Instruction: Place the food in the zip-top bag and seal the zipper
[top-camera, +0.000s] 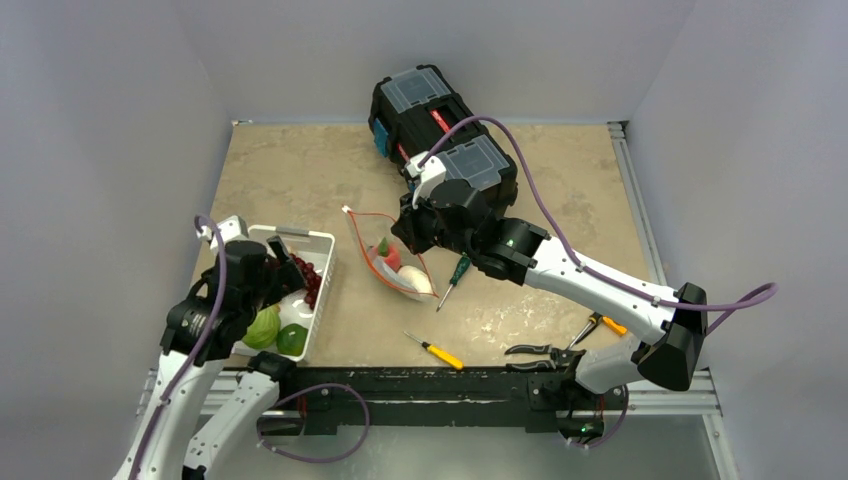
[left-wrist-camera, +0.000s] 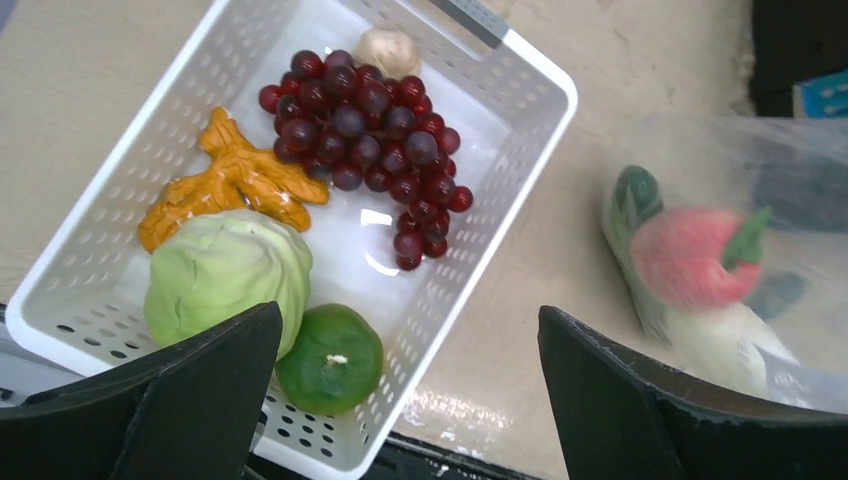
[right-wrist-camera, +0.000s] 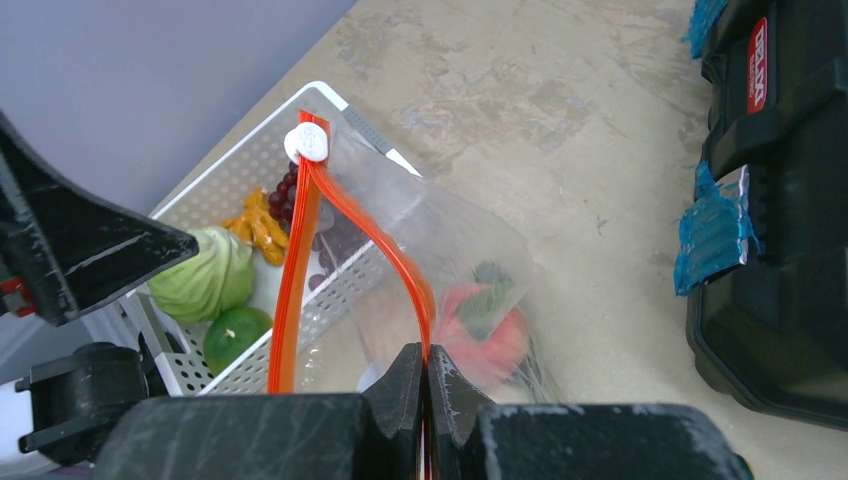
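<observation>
My left gripper should next go down into the white basket onto the purple grapes, because they are still outside the bag, and my right gripper holds the bag's opening open.
The clear zip-top bag lies mid-table with a pink peach, a white radish and a dark cucumber inside. My right gripper is shut on one side of the orange-red zipper and holds the mouth up and open; the white tab is at the far end. My left gripper is open and empty over the white basket. The basket holds purple grapes, the cabbage, the green round fruit and an orange ginger root.
A black toolbox stands behind the right gripper. A green-handled screwdriver lies right of the bag, and a yellow one lies near the front edge. Pliers lie at the front right. A small beige piece sits at the basket's far end.
</observation>
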